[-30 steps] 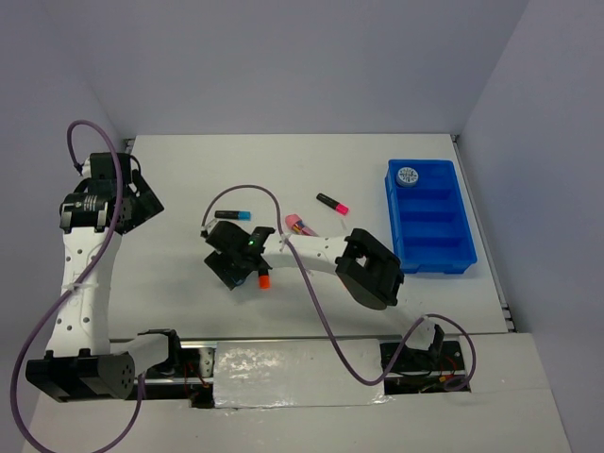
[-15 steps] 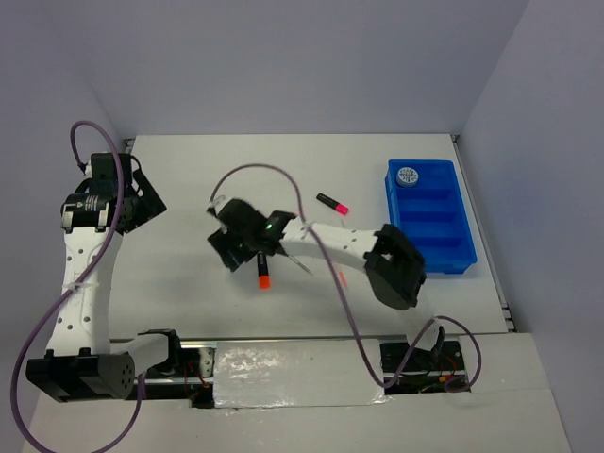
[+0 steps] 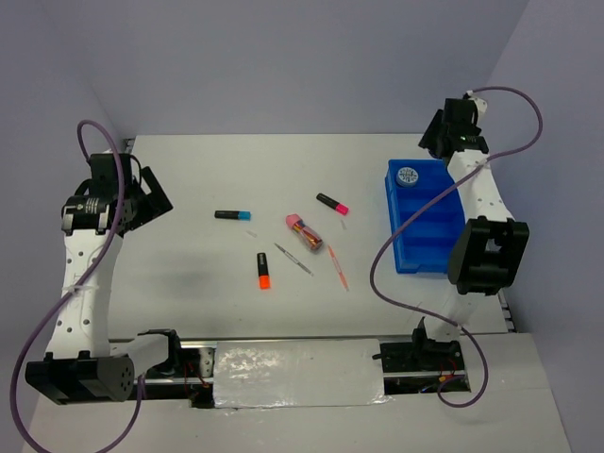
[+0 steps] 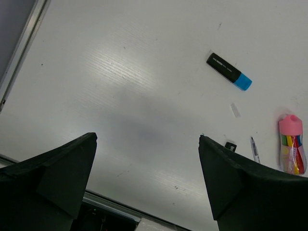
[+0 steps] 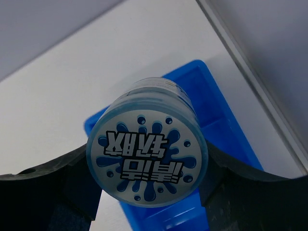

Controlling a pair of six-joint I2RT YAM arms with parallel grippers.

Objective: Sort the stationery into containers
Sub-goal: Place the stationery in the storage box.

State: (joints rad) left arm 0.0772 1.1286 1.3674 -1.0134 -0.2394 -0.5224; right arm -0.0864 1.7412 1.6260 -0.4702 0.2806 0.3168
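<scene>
Next, my right gripper lowers the blue-grey round tub it holds into the far section of the blue tray, beside the other tub.
My right gripper (image 5: 148, 166) is shut on a round blue-grey splash-patterned tub (image 5: 148, 154), held above the far end of the blue tray (image 5: 226, 130). In the top view that gripper (image 3: 442, 132) hangs over the tray's far corner, and a second tub (image 3: 408, 176) lies in the far compartment of the tray (image 3: 434, 231). A blue-ended marker (image 3: 232, 215), an orange-ended marker (image 3: 263, 271), a pink-ended marker (image 3: 332, 203), a pink case (image 3: 303, 231), a grey pen (image 3: 293, 260) and a pink pen (image 3: 338, 267) lie mid-table. My left gripper (image 3: 151, 198) stands open at the far left, holding nothing.
The left wrist view looks down between the left gripper (image 4: 148, 137) at bare table, with the blue-ended marker (image 4: 229, 71) and pink case (image 4: 291, 150) off to the right. Walls close in the table at the back and right of the tray.
The right arm has swung from the middle of the table to the far right above the tray, now with a tub in its jaws. The left arm has stayed put.
</scene>
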